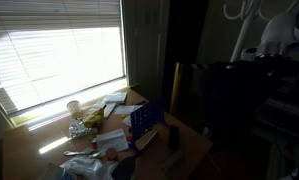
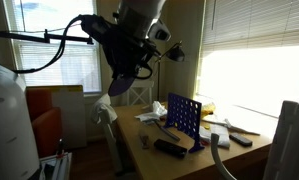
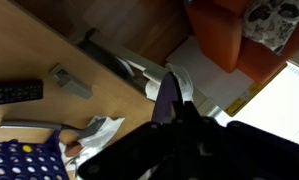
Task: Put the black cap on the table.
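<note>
The gripper moves down and toward the blue perforated box next, over the wood by the grey piece, to release, since the cap hangs off the table's end.
My gripper (image 3: 169, 118) is shut on the purple cap (image 3: 168, 95), a dark soft strip that sticks out beyond the fingertips. In an exterior view the gripper (image 2: 124, 78) hangs in the air off the table's end, with the cap (image 2: 119, 86) dangling below it, above a white chair. The light-brown wooden table (image 3: 29, 45) lies to one side of the gripper in the wrist view and shows in both exterior views (image 1: 44, 145) (image 2: 184, 165). In an exterior view the arm (image 1: 239, 85) is a dark mass and I cannot make out the cap.
On the table stand a blue perforated box (image 2: 184, 115) (image 1: 144, 120) (image 3: 24, 162), a black remote (image 3: 14, 93) (image 2: 169, 148), a small grey piece (image 3: 69, 80), papers (image 1: 114, 110) and a pale cup (image 1: 73, 107). An orange seat (image 3: 229, 35) and a white chair (image 2: 104, 112) stand beside the table.
</note>
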Tool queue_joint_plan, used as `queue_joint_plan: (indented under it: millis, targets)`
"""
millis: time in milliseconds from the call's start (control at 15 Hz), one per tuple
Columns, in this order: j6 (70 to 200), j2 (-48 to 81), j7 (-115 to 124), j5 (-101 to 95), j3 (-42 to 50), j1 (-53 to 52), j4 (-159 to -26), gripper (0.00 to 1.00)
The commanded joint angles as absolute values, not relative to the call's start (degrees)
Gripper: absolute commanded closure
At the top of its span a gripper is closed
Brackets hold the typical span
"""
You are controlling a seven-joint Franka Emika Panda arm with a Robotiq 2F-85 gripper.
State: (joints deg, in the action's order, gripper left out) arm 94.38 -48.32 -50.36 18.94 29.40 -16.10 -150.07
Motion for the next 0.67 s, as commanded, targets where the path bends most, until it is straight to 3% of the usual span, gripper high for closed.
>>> queue_joint_plan:
  millis: [0,600]
  targets:
    - [90.8,-36.5,-56.5,25.5,25.7,-17.9,-147.7,0.99]
    - [104.3,-22.3,-49.9,39.6,9.3,-10.8,-147.8,0.99]
